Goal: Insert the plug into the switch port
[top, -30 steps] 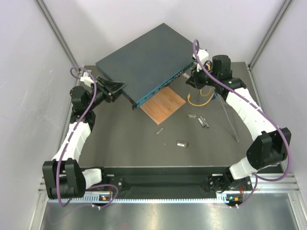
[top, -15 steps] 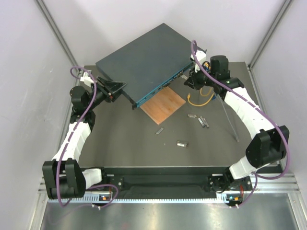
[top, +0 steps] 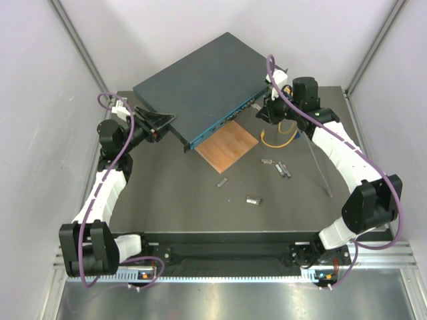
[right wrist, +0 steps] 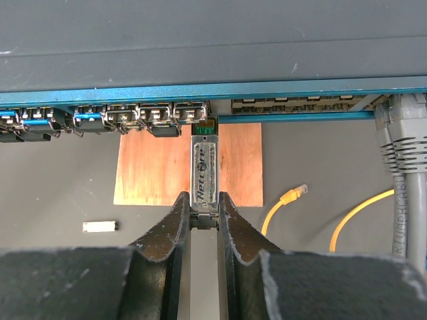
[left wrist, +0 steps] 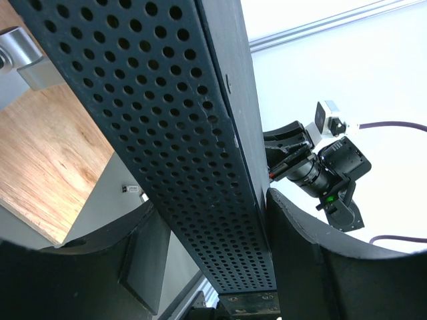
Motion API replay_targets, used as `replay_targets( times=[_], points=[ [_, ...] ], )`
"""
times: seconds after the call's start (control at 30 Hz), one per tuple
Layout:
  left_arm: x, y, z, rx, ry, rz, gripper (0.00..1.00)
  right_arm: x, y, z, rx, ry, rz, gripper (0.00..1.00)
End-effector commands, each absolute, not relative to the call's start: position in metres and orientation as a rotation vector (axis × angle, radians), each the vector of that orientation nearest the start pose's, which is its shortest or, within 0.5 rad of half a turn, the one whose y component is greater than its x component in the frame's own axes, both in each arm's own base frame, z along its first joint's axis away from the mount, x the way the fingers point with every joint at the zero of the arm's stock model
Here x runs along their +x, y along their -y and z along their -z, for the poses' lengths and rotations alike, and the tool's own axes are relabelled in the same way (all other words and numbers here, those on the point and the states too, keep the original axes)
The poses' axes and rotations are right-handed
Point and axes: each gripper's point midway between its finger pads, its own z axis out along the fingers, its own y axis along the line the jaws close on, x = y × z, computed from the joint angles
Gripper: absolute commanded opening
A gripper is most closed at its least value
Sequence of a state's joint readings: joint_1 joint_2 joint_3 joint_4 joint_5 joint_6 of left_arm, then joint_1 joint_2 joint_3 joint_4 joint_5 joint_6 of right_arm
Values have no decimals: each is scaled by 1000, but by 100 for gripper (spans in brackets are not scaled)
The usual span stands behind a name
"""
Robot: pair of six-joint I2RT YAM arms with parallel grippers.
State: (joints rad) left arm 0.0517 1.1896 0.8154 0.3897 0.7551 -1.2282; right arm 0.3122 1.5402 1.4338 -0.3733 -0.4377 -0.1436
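Next, my right gripper should shift a little left along the switch's teal side (right wrist: 280,119) and drive the plug into the socket (right wrist: 204,120) before the release, because the plug's green end is still outside and too far right.
The switch (top: 200,83), a flat dark blue-grey box with a teal front face, lies at an angle at the back of the table. My left gripper (top: 167,125) clamps its left end. In the left wrist view the perforated side (left wrist: 187,133) runs between my fingers (left wrist: 293,247). My right gripper (right wrist: 204,200) is shut on the plug (right wrist: 205,167), a silver module. The plug's tip sits at the mouth of a socket in the teal face (right wrist: 280,119). In the top view this gripper (top: 265,107) is at the switch's right front end.
A thin brown wooden square (top: 227,145) lies under the switch's front edge. A yellow cable (top: 277,140) curls beside it. Several small loose modules (top: 280,167) lie on the dark table. Grey cables (right wrist: 400,153) are plugged in at the switch's right end. A thin rod (top: 317,163) leans at the right.
My right gripper has edged slightly toward the switch's face with the plug. The left arm and the switch have not moved.
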Motion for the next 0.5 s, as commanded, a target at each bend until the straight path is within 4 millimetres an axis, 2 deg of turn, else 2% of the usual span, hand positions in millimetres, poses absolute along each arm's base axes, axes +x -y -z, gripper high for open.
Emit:
replay_targets(
  times=[0.0,0.47],
  points=[
    [361,132,-337,-307,-1633,1413,22,417,-213,-305,-709,-1780,-548,0],
    [361,132,-332,-314,-1643,1414,20,414,-217,-317,-706,-1753,-578,0]
  ],
)
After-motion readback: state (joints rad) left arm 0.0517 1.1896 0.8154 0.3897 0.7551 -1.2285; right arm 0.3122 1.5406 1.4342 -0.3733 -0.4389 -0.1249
